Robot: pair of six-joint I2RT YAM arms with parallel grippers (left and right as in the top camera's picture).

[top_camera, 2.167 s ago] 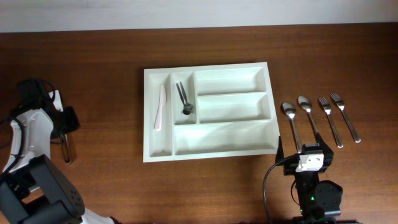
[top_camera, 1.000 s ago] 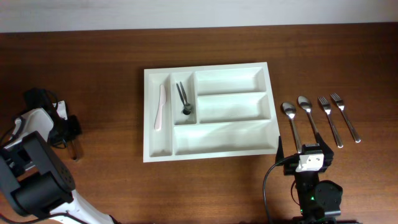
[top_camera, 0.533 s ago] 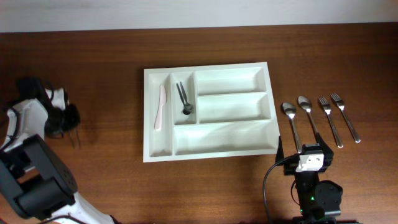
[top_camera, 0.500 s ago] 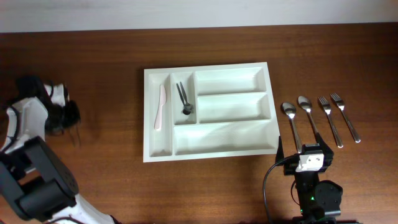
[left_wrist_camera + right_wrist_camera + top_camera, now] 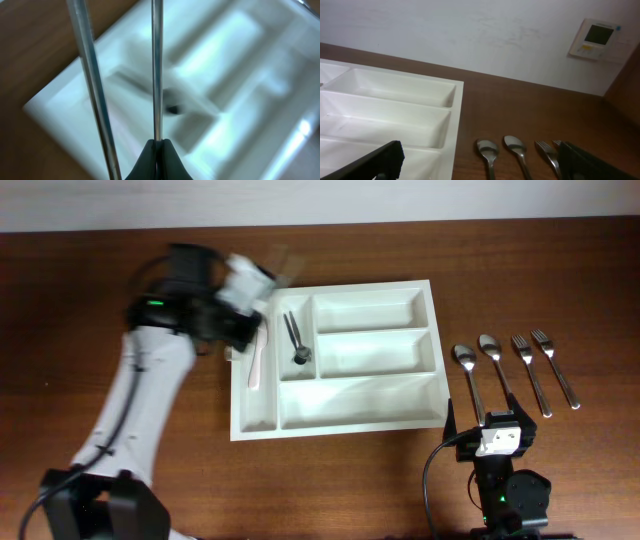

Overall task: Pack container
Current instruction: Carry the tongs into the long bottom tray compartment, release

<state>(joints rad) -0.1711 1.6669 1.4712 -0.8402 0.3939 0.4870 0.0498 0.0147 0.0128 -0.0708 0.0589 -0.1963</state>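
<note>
My left gripper will swing back, turn the thin metal utensil along the container's empty long near section and lower it in next.
The white container (image 5: 335,288) lies mid-table with five compartments. A cream knife (image 5: 258,352) lies in its left narrow compartment and a black utensil (image 5: 296,340) in the second. My left gripper (image 5: 262,272) hovers over the container's upper-left corner, blurred. In the left wrist view it (image 5: 157,146) is shut on a thin metal utensil (image 5: 156,75) with two shiny shafts, above the blurred container (image 5: 235,65). My right gripper (image 5: 490,435) rests near the front edge, right of the container; its fingers (image 5: 480,167) are wide open and empty.
Two spoons (image 5: 466,375) (image 5: 493,360) and two forks (image 5: 528,365) (image 5: 555,360) lie in a row on the wooden table right of the container. They also show in the right wrist view (image 5: 490,150), beside the container's edge (image 5: 455,115).
My left arm has swung from the table's far left edge to above the container's upper-left corner, carrying the metal utensil. The right arm has not moved.
</note>
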